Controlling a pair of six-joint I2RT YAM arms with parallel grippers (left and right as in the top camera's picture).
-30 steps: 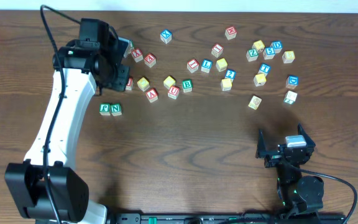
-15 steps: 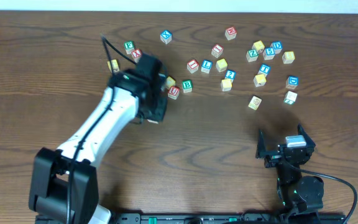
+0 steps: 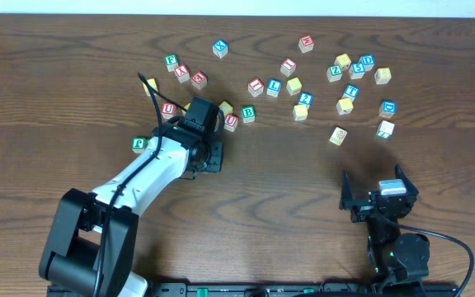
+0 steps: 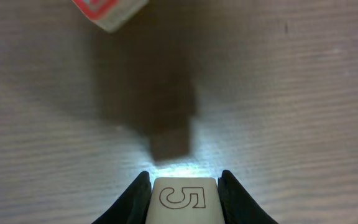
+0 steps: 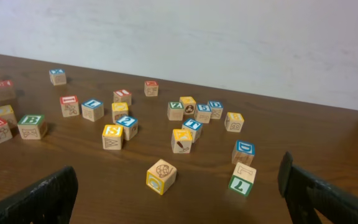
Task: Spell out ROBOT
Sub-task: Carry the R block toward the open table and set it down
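My left gripper should next lower the pale wooden cube onto the bare wood below it and let it go. The cube's shadow is still apart from the cube.
Lettered wooden blocks lie scattered across the back of the table, among them a green B block (image 3: pixel 248 113), a red block (image 3: pixel 231 122) beside it and a green F block (image 3: pixel 139 143). My left gripper (image 3: pixel 209 157) hangs low over the table at middle left. In the left wrist view it (image 4: pixel 183 186) is shut on a pale block (image 4: pixel 183 200) with an outlined 5 on its face, just above the wood. A red block (image 4: pixel 107 11) lies ahead of it. My right gripper (image 3: pixel 379 198) is open and empty at the front right (image 5: pixel 179 205).
The right wrist view shows a block with a ball drawing (image 5: pixel 161 176), a green 7 block (image 5: pixel 242 180) and the B block (image 5: pixel 31 126) ahead. Several blue and yellow blocks cluster at the back right (image 3: pixel 351 91). A white wall runs behind the table.
My left arm has swung from the back left toward the front middle and come down low. The N block beside the F block no longer shows. The right arm has not moved.
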